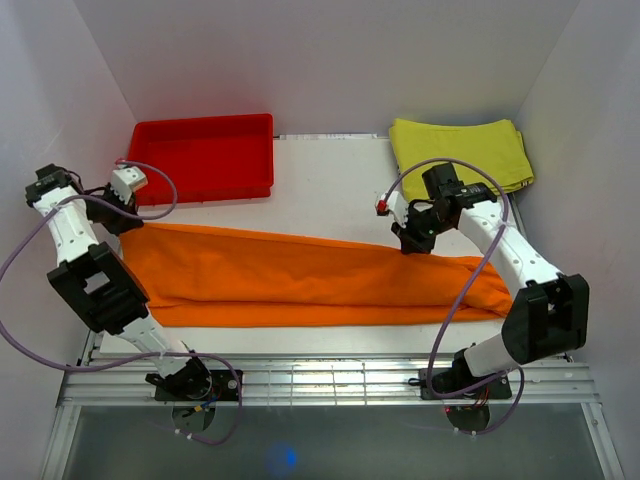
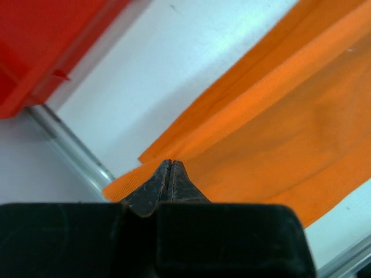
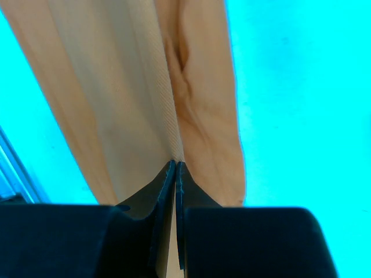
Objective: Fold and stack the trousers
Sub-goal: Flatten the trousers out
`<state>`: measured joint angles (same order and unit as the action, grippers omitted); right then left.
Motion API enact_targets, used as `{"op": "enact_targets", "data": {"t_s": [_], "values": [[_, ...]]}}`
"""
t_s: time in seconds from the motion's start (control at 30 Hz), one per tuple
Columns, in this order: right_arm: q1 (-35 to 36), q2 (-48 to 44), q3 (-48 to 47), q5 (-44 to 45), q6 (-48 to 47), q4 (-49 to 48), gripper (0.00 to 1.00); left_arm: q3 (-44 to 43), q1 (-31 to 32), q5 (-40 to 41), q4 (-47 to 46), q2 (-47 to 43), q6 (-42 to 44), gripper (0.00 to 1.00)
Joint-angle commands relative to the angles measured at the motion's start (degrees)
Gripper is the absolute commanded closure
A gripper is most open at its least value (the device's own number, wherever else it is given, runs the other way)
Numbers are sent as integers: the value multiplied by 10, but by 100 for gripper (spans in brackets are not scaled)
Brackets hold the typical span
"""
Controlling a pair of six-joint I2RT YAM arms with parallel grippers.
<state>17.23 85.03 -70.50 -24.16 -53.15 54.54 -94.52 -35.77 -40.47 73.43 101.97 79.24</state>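
The left gripper lifts outward next, still shut, toward the red tray's near corner [image 1: 141,203] [image 2: 26,105], and the trousers will slip out of its fingers.
The orange cloth lies stretched left to right across the white table, folded lengthwise into a long band. My left gripper [image 1: 118,218] is at its far left corner. In the left wrist view its jaws [image 2: 170,162] are shut, with the edge of the cloth [image 2: 278,127] pinched at the tips. My right gripper [image 1: 412,243] sits on the far edge towards the right end. The right wrist view, tinted so that the cloth looks pale tan, has this gripper [image 3: 175,163] shut on a raised ridge of the cloth [image 3: 116,87].
A red plastic tray [image 1: 200,122] stands at the back left, close behind the left gripper, and its wall [image 2: 35,52] fills the left wrist view's corner. A folded yellow-green cloth [image 1: 460,150] lies at the back right. Bare table [image 1: 330,180] shows between them.
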Motion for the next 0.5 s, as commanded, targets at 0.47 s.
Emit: {"op": "enact_targets", "data": {"t_s": [0.47], "values": [[-26, 279, -391, 98, 38, -178, 92, -9, 29, 5, -439, -22, -356, 100]]}}
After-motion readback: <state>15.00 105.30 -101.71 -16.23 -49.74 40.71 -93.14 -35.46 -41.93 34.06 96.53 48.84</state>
